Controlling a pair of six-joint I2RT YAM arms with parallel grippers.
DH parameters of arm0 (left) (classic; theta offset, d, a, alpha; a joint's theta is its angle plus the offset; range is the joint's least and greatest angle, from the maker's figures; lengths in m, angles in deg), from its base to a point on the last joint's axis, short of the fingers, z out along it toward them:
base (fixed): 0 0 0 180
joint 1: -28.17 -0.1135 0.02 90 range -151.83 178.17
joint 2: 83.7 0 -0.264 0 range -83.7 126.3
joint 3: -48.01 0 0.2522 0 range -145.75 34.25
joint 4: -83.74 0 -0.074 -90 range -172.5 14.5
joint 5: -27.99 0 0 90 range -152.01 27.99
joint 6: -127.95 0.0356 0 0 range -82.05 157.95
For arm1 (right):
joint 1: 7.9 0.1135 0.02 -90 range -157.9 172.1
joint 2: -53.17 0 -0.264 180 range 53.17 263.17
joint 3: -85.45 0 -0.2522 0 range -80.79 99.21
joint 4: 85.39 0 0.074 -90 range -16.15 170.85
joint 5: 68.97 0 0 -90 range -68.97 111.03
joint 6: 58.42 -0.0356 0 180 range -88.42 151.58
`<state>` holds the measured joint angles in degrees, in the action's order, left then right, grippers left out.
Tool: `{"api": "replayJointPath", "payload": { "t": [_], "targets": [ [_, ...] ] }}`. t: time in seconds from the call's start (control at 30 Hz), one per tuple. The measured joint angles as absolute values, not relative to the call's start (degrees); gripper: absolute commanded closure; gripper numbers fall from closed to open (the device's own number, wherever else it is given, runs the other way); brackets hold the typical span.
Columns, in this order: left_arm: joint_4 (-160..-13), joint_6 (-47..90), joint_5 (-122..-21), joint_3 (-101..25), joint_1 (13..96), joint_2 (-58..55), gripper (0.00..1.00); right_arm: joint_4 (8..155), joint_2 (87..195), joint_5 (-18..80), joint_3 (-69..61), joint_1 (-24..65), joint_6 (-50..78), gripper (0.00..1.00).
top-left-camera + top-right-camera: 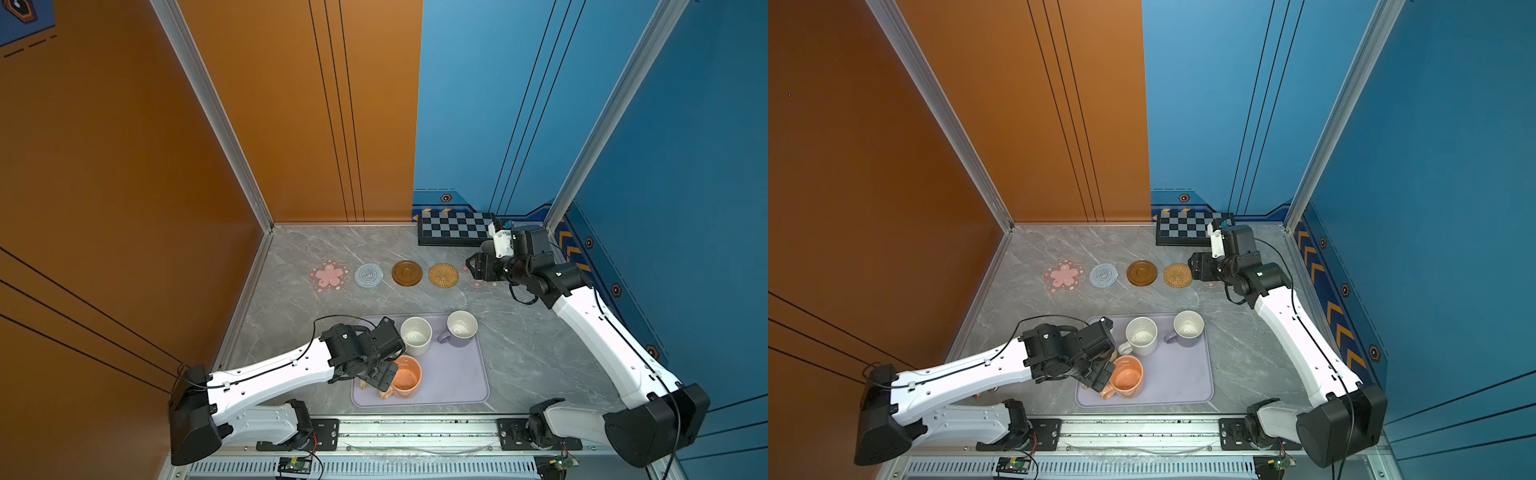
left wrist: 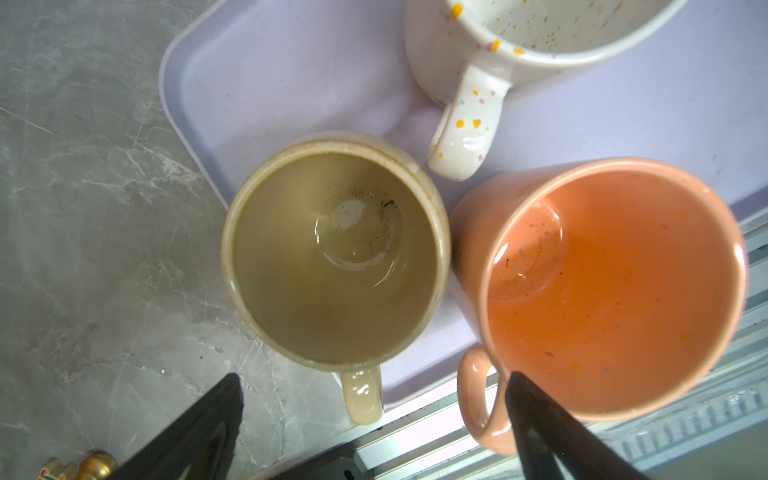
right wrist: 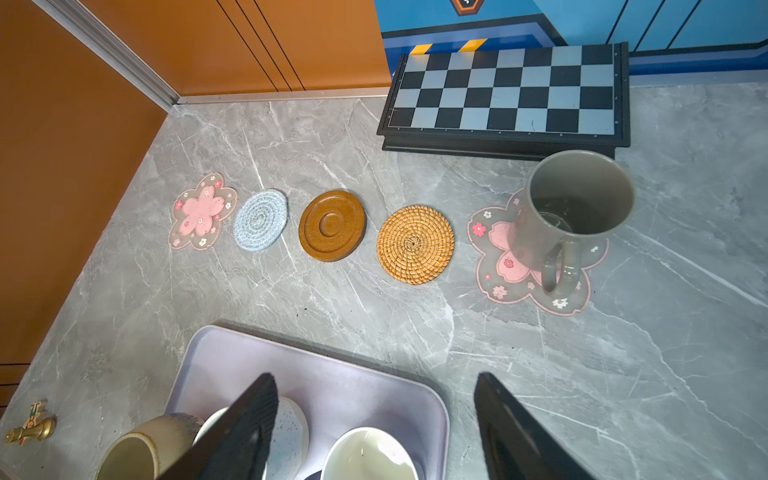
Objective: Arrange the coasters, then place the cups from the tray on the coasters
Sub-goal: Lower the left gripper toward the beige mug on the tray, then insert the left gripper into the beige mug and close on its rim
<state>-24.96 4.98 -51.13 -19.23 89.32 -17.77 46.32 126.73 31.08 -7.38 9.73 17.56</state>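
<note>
The handle is below my left gripper, between its fingers. My left gripper needs to move off the orange cup's rim and go down over the beige cup's handle (image 1: 363, 385) (image 2: 363, 395) to close.
Five coasters lie in a row: pink flower (image 1: 328, 275), blue-grey crocheted (image 1: 368, 275), brown disc (image 1: 407, 273), rattan (image 1: 443, 275) and a second pink flower (image 3: 498, 257). On that last one stands the grey cup (image 3: 577, 208). My right gripper (image 3: 375, 377) hangs open and empty beside it, above the table. The lavender tray (image 1: 457, 382) holds the speckled white cup (image 1: 416, 336), lavender cup (image 1: 460, 328), orange cup (image 2: 602, 291) and beige cup (image 2: 336, 253). My left gripper (image 2: 372, 377) is open above the beige cup's handle, one finger over the orange cup's rim.
A black-and-grey checkerboard (image 3: 503, 91) lies at the back right, just behind the grey cup. A small brass object (image 3: 31, 430) sits on the table left of the tray. Orange and blue walls close the table's back and sides; a metal rail runs along the front.
</note>
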Motion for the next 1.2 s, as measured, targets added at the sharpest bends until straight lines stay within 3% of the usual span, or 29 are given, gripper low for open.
{"api": "replayJointPath", "payload": {
  "t": [0.37, 0.57, 1.03, 1.1, 1.2],
  "targets": [
    [-21.7, 0.9, -51.8, -15.8, 88.1, -21.1, 0.08, 46.3, 126.5, 31.3, -7.7, 9.7, 16.8, 0.23],
    [-22.0, 0.0, -51.8, -15.3, 86.0, -18.8, 0.27, 46.3, 125.1, 31.3, -8.1, 9.7, 16.4, 0.23],
    [-29.5, -0.8, -53.1, -10.7, 86.4, -15.0, 0.29, 46.3, 123.8, 31.3, -9.2, 9.7, 16.3, 0.22],
    [-30.7, -1.1, -53.1, -10.0, 86.5, -15.0, 0.38, 46.3, 123.8, 31.3, -9.2, 9.7, 16.3, 0.22],
    [-32.5, -1.8, -53.3, -8.8, 86.8, -15.0, 0.42, 46.3, 123.8, 31.3, -9.3, 9.7, 16.2, 0.22]
  ]
}}
